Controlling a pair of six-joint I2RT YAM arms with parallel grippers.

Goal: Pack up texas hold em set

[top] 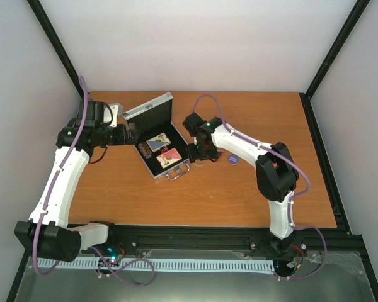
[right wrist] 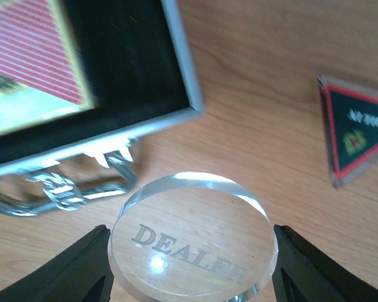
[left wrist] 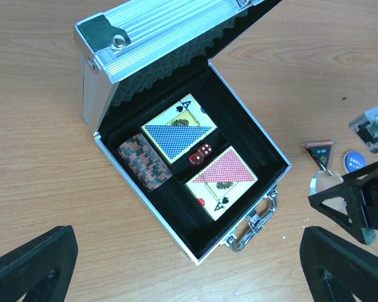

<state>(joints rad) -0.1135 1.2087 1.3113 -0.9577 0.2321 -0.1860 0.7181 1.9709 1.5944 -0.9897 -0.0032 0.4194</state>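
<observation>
My right gripper carries the disc outward across the case's rim next, then down onto the blue-yellow card pack (left wrist: 176,132), which lies uncovered.
The silver ribbed case (left wrist: 104,94) lies open on the table with its lid (top: 150,112) propped up. In its black lining sit a blue-yellow card pack (left wrist: 176,132), a red card pack (left wrist: 222,179), a dark chip stack (left wrist: 143,160) and red dice (left wrist: 200,153). My right gripper (right wrist: 190,270) is shut on the clear disc (right wrist: 192,242) marked DEALER, just right of the case handle (right wrist: 57,189), with a finger against each edge. My left gripper (left wrist: 189,270) hovers open over the case's near corner, holding nothing.
A dark triangular token (right wrist: 356,132) with a red border lies on the wood to the right of the disc. A blue round token (left wrist: 355,162) sits beside it. The left arm (top: 63,170) reaches along the table's left side.
</observation>
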